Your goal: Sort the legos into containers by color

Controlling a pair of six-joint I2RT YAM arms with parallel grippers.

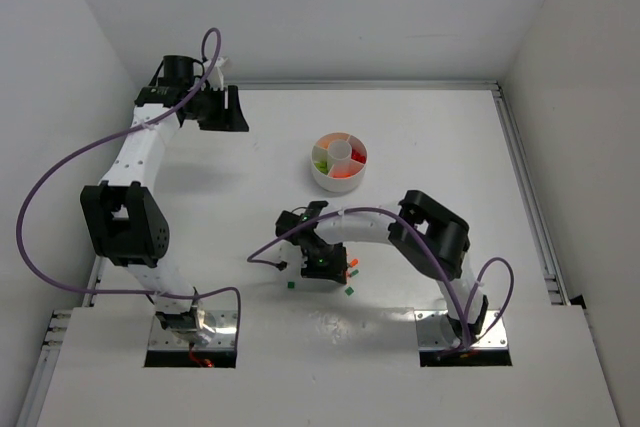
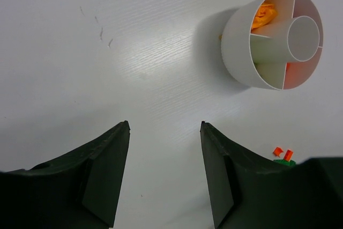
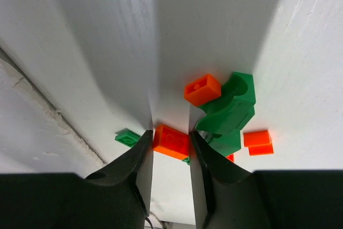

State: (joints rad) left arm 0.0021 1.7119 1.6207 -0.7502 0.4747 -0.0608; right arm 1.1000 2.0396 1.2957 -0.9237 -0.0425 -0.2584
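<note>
Next, my right gripper moves up and outward to release the orange brick over the dish's near wedge (image 1: pixel 344 172), since its orange bricks lie outward of the gripper.
My right gripper (image 3: pixel 170 135) is shut on an orange brick (image 3: pixel 171 142), low over the table among a small pile of legos. Beside it lie another orange brick (image 3: pixel 202 89), a green curved piece (image 3: pixel 230 108), a small orange brick (image 3: pixel 257 140) and a flat green brick (image 3: pixel 127 138). In the top view this gripper (image 1: pixel 320 262) is at front centre, below the white dish (image 1: pixel 339 160). The dish's wedges hold orange, red and yellow-green bricks. My left gripper (image 1: pixel 222 107) is open and empty at the far left back. In its wrist view (image 2: pixel 165 127) the dish (image 2: pixel 236 41) shows at upper right.
Loose bricks lie round the right gripper: orange (image 1: pixel 352 269), green (image 1: pixel 289 287) and green (image 1: pixel 349 291). A purple cable loops off each arm. A metal rail (image 1: pixel 525 187) runs along the table's right edge. White walls close in the back and both sides.
</note>
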